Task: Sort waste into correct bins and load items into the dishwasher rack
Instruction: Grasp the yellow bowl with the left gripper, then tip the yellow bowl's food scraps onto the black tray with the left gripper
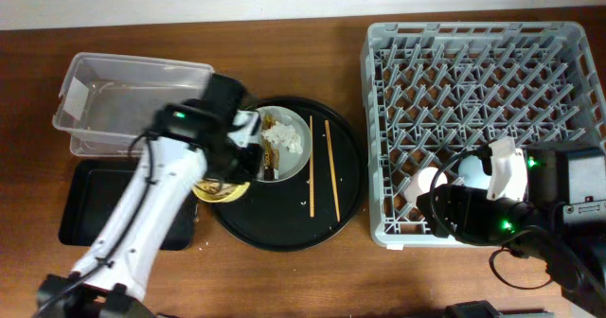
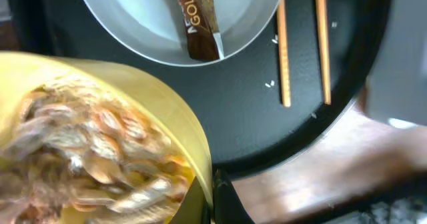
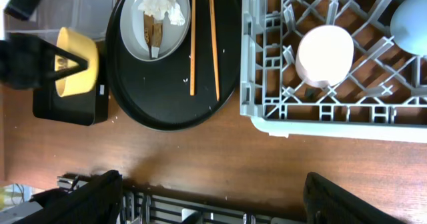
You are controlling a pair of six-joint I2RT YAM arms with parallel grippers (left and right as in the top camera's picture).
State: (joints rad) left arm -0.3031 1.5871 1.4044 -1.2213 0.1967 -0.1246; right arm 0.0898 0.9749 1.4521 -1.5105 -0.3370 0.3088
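The round tray's near part is bare, so my left gripper should next tip over the shallow black tray (image 1: 99, 204), emptying the yellow bowl, then lower there and release.
My left gripper (image 2: 212, 199) is shut on the rim of the small yellow bowl (image 1: 223, 191), which holds brownish food scraps (image 2: 80, 151). The bowl looks tilted at the round tray's left edge, next to the shallow black tray (image 1: 99, 204). The grey-green plate (image 1: 287, 146) carries the white tissue (image 3: 161, 7) and the brown-gold wrapper (image 2: 200, 24). Two chopsticks (image 1: 322, 167) lie on the round tray. The pink cup (image 3: 325, 55) and blue cup (image 3: 411, 19) stand in the grey rack (image 1: 478, 62). My right gripper (image 3: 217, 197) is open and empty above the table, in front of the rack.
The clear tub (image 1: 133, 105) stands at the back left, behind the shallow black tray. The large round black tray (image 1: 284, 225) lies between the bins and the rack, with rice crumbs scattered on it. Bare wood runs along the front.
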